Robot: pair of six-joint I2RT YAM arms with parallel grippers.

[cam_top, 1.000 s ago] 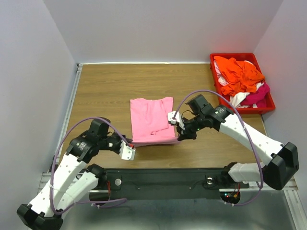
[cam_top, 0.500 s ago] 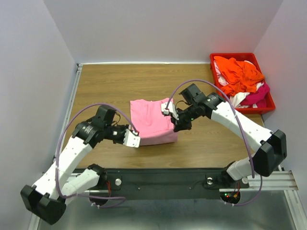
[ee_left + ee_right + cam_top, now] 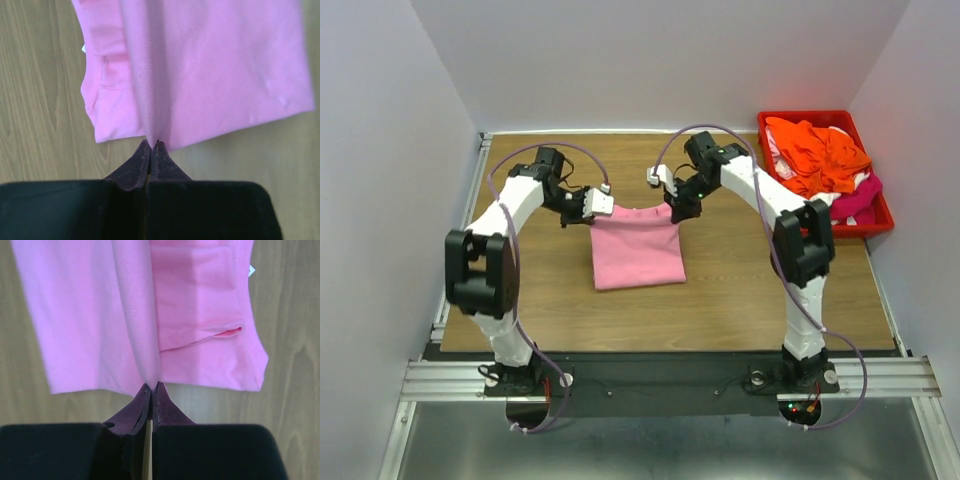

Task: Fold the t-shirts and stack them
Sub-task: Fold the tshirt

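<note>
I need to lower the raised fold of the pink t-shirt and draw it back with my right gripper, then release it on top of the t-shirt's own lower layer at the far end, because that spot is below and back.
The light pink t-shirt [image 3: 635,250] is in the middle of the table, partly lifted in mid-fold, with both grippers holding it up near its far edge. My left gripper [image 3: 608,206] is at its far left corner, shut on a pinched ridge of the pink cloth [image 3: 145,75]. My right gripper [image 3: 669,207] is at the far right corner, shut on another ridge of the same shirt [image 3: 135,315]. In the wrist views, both the left gripper [image 3: 151,145] and the right gripper [image 3: 151,386] have their jaws pressed together with cloth running out from the tips. Orange [image 3: 820,155], white [image 3: 820,208] and magenta [image 3: 860,195] t-shirts sit heaped in the bin.
A red plastic bin [image 3: 805,116] stands at the far right corner of the wooden table [image 3: 540,300]. Grey walls close in the left, back and right sides. A black rail with the arm bases runs along the near edge.
Both grippers have swung from the shirt's near edge to its far edge, carrying the pinched pink cloth over the shirt. Both arms now reach far out over the table.
</note>
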